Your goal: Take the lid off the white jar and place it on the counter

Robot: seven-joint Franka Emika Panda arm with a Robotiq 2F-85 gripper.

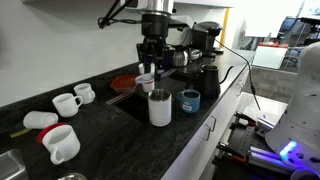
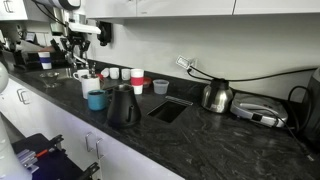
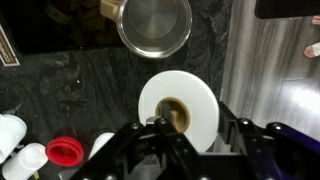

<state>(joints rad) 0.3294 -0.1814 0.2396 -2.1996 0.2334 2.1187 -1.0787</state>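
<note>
Next, my gripper lowers the lid beside the white jar (image 1: 159, 108), on the side away from the blue cup, because the black counter there is bare.
In the wrist view my gripper (image 3: 194, 124) is shut on the lid (image 3: 190, 98), a white round disc with a tan middle. One finger is at the middle and the other at its edge. The lid is lifted clear of the white jar (image 3: 155, 25), which stands open showing a grey metal inside. In both exterior views the gripper (image 1: 149, 66) (image 2: 81, 58) hangs above and just behind the white jar (image 1: 159, 108) (image 2: 89, 84) on the black speckled counter (image 1: 110, 150) (image 2: 200, 140). The lid can be made out in exterior view 1 as a white disc under the gripper fingers.
A blue cup (image 1: 190, 101) (image 2: 96, 99) and a black kettle (image 1: 208, 79) (image 2: 123, 106) stand beside the jar. A red plate (image 1: 124, 84), white mugs (image 1: 67, 103), a silver kettle (image 2: 215, 95) and the sunken sink (image 2: 170, 108) are also on the counter.
</note>
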